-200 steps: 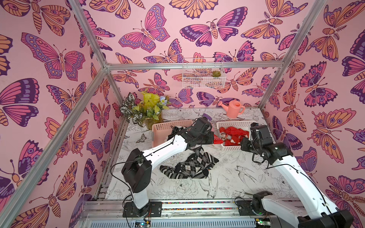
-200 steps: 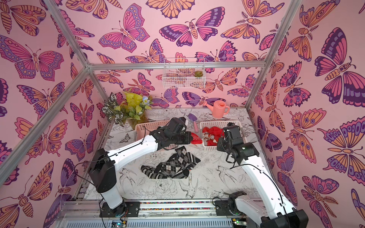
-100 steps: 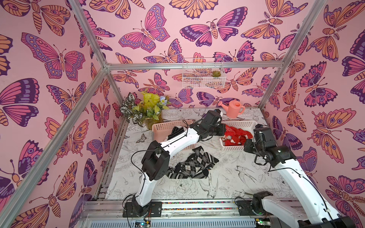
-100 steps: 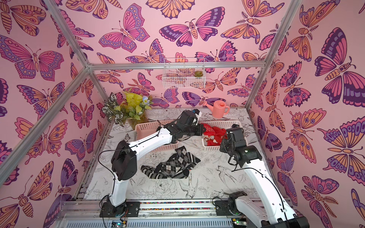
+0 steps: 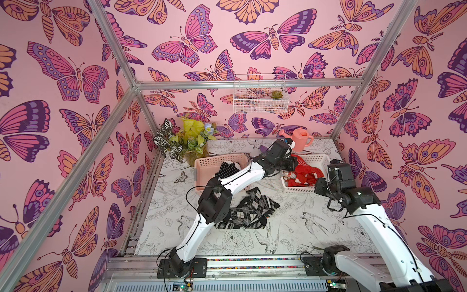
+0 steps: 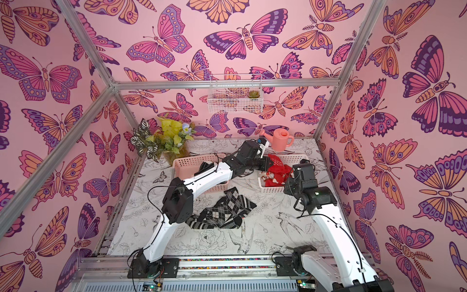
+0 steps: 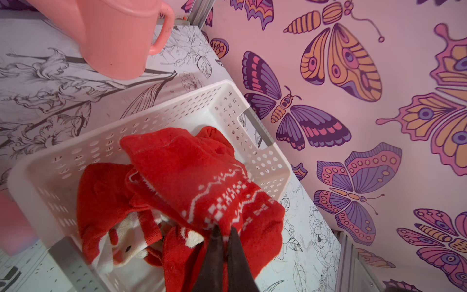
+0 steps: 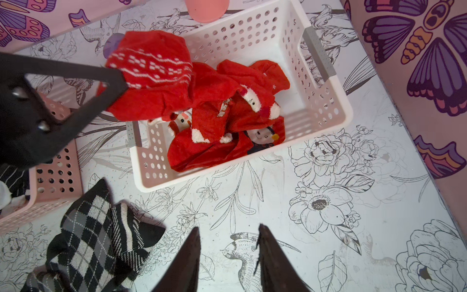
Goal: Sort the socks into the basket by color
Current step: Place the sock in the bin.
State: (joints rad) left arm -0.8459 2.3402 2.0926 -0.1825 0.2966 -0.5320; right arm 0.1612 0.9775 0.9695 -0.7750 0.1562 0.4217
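My left gripper holds the red sock and needs to lower it into the white basket (image 5: 321, 158), onto the heaped red socks, and release it there, because that basket holds its color.
My left gripper (image 7: 224, 228) is shut on a red sock with a white pattern (image 7: 192, 172) and holds it over the near-left corner of the white basket (image 5: 321, 158). Several red socks (image 8: 227, 121) lie in that basket. Black-and-white argyle and striped socks (image 5: 252, 209) lie heaped on the table in front of the pink basket (image 5: 209, 161), which holds dark striped socks (image 5: 227, 168). My right gripper (image 8: 227, 230) is open and empty above the bare table, just in front of the white basket.
A pink watering can (image 5: 299, 136) stands right behind the white basket. A potted plant (image 5: 187, 141) fills the back left corner. A wire shelf (image 5: 260, 93) hangs on the back wall. Butterfly walls and metal posts close in the table.
My left arm has reached back and to the right, carrying the red sock from between the baskets to over the white basket. The right arm has drawn slightly away.
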